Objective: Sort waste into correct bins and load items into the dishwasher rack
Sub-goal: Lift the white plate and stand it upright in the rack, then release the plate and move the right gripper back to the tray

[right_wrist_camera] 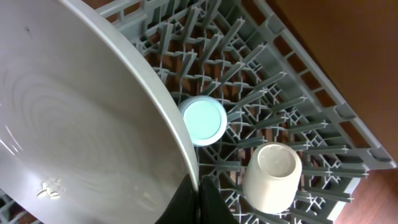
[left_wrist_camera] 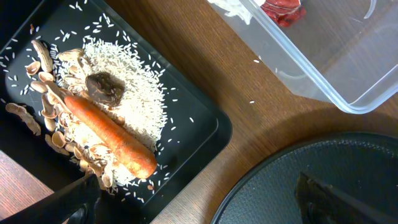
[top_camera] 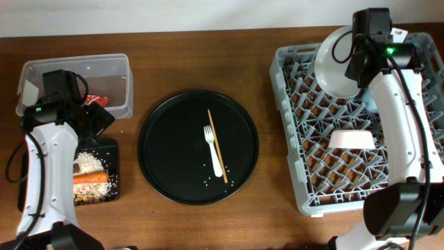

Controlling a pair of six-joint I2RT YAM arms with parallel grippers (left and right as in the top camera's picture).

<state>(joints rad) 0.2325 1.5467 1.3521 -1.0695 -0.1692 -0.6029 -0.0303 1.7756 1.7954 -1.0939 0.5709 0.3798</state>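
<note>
My right gripper comes down to the left in the overhead view next and releases the plate's rim there, since the empty pegs lie below it that way.
My right gripper (right_wrist_camera: 200, 198) is shut on the rim of the white plate (right_wrist_camera: 81, 118), which it holds on edge over the far left corner of the dishwasher rack (top_camera: 416, 177). Among the rack's (right_wrist_camera: 298, 93) pegs stand the light blue cup (right_wrist_camera: 204, 120) and the cream cup (right_wrist_camera: 272, 176); the white bowl (top_camera: 352, 139) lies further forward. My left gripper (left_wrist_camera: 199, 205) is open and empty, between the black tray bin (left_wrist_camera: 205, 134) and the round tray. That bin holds rice (left_wrist_camera: 134, 93), a carrot (left_wrist_camera: 109, 134) and nut shells (left_wrist_camera: 46, 78). A red wrapper (left_wrist_camera: 283, 11) and a tissue (left_wrist_camera: 233, 6) lie in the clear tub (left_wrist_camera: 348, 68).
The large round black tray (top_camera: 198, 146) sits mid-table with the white fork (top_camera: 213, 149), a wooden chopstick (top_camera: 217, 144) and a few rice grains on it. Bare wooden table lies between it and the rack.
</note>
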